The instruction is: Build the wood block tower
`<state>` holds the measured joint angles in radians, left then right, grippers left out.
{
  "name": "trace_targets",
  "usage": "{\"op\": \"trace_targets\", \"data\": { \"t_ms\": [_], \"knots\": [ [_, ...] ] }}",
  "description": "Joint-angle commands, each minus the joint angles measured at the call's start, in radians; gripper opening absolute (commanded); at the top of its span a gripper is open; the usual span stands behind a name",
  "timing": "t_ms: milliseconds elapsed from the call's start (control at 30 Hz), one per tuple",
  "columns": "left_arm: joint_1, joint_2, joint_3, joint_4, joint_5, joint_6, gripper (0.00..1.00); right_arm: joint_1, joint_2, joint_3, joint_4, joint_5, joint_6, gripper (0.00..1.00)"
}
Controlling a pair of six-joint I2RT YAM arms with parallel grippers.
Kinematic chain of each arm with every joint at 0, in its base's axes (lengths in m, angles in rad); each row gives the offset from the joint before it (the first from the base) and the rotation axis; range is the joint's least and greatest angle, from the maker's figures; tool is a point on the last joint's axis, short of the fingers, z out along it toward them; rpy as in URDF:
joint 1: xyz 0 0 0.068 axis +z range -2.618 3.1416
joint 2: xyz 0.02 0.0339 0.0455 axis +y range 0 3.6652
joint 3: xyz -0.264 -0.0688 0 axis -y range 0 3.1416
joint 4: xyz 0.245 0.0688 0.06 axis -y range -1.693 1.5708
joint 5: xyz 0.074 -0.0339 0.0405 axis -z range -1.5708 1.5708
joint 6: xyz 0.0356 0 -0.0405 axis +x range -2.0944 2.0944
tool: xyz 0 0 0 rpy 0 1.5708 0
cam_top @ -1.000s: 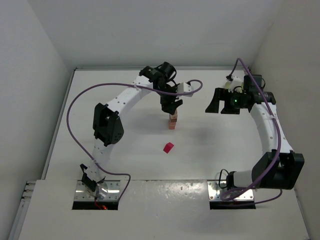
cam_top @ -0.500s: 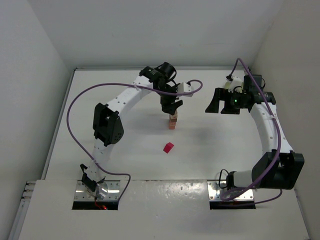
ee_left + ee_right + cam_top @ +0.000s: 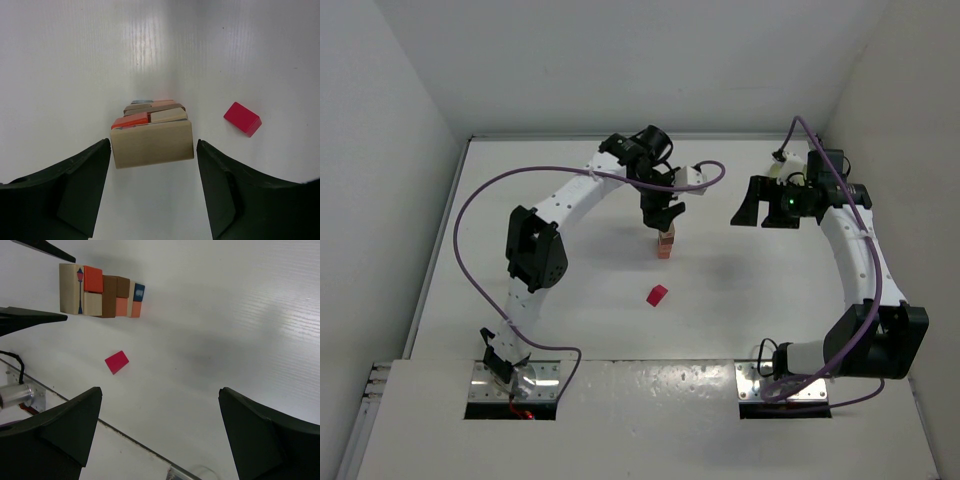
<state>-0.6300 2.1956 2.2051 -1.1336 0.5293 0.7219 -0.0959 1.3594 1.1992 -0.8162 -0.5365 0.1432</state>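
Observation:
The loose red block (image 3: 657, 295) (image 3: 116, 362) sits away from my right gripper, back and left in the top view, so I need to sweep there, turn, lower and close on it.
The tower (image 3: 666, 243) stands mid-table, a narrow column of pale, orange and brown blocks. In the left wrist view I look down on its pale top block (image 3: 152, 143), with orange and brown blocks showing beneath. My left gripper (image 3: 663, 215) hangs just above the tower, open, its fingers (image 3: 75, 185) on either side of the top block and clear of it. The tower also shows in the right wrist view (image 3: 100, 290). A loose red block (image 3: 657, 294) lies on the table nearer the arm bases; both wrist views show it (image 3: 242, 118) (image 3: 116, 362). My right gripper (image 3: 752, 205) is open and empty, well to the right.
White walls close the table at the back and both sides. A raised white ledge (image 3: 640, 390) with the arm bases runs along the near edge. The left arm's purple cable (image 3: 705, 175) loops near the tower.

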Motion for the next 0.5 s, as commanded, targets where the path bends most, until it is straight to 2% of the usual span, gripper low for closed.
{"op": "trace_targets", "data": {
  "t_ms": [0,67,200,333,467],
  "knots": [
    [-0.014,0.012,-0.004,0.009,0.014,0.005,0.75,-0.007,-0.005,0.000,0.023,-0.020,0.006,1.00],
    [-0.014,0.012,-0.004,0.009,0.014,0.005,0.75,-0.007,-0.005,-0.001,0.023,-0.020,0.006,1.00],
    [-0.005,0.001,0.048,0.009,0.046,-0.007,0.82,-0.007,-0.005,-0.001,0.023,-0.020,0.006,1.00],
    [-0.005,-0.049,0.102,0.009,0.067,-0.007,1.00,-0.007,-0.002,-0.004,0.023,-0.026,-0.004,1.00],
    [-0.005,-0.132,0.111,-0.014,0.106,0.005,1.00,-0.007,0.003,-0.010,0.023,-0.031,-0.004,1.00]
  ]
}}
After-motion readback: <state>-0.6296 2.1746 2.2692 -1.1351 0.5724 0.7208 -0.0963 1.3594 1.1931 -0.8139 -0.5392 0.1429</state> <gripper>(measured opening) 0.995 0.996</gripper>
